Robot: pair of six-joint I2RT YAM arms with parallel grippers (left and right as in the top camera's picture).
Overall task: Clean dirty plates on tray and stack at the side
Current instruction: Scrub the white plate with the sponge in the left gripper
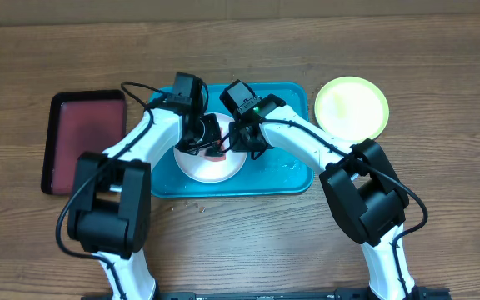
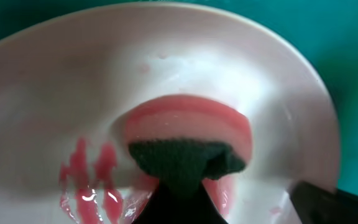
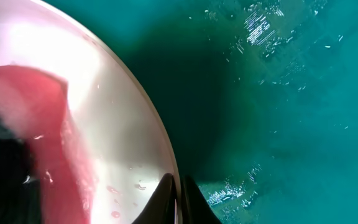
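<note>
My left gripper lifts next, carries the sponge across, lowers it and releases it, as the dark red tray (image 1: 86,137) lies bare to the gripper's left in the overhead view.
The white plate (image 1: 215,169) lies on the turquoise tray (image 1: 283,177). My left gripper (image 1: 210,138) is shut on a pink sponge with a dark green scrub side (image 2: 188,134) and presses it onto the white plate (image 2: 229,62). Red smears (image 2: 86,177) lie beside the sponge. My right gripper (image 3: 179,198) is shut on the rim of the white plate (image 3: 120,130); the tray (image 3: 278,112) shows wet beside it. The yellow-green plate (image 1: 351,107) sits on the table right of the tray. The light blue plate is out of view.
A smaller dark red tray with a black rim (image 1: 87,137) lies on the wooden table left of the turquoise tray. Both arms cross over the tray's middle. A few small crumbs lie in front of the tray (image 1: 192,202).
</note>
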